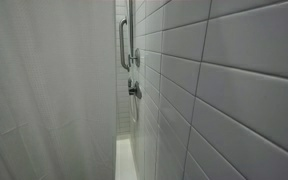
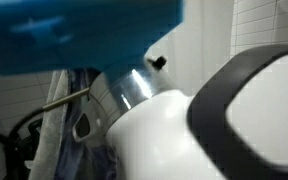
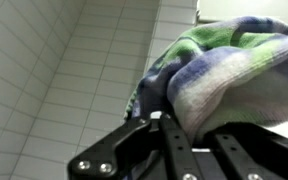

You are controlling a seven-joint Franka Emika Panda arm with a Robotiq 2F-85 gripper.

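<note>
The thick striped towel (image 3: 224,75) is between my gripper's closed black fingers. I will raise my gripper beside the white tiled wall and open the fingers to release the towel.
In the wrist view my gripper (image 3: 189,130) comes up from the bottom edge, its black fingers (image 3: 174,150) closed on a thick striped towel (image 3: 224,75) in green, blue and white. The towel bulges above the jaws and fills the upper right of that view. Behind it stands a white tiled wall (image 3: 54,70). In an exterior view the robot arm (image 2: 184,130) fills the picture up close, white with a black band and a blue part above; the gripper is hidden there.
An exterior view shows a shower: a white curtain (image 1: 44,90) on one side, a tiled wall (image 1: 224,90) on the other, a metal grab bar (image 1: 124,45) and a tap handle (image 1: 134,90) at the far end.
</note>
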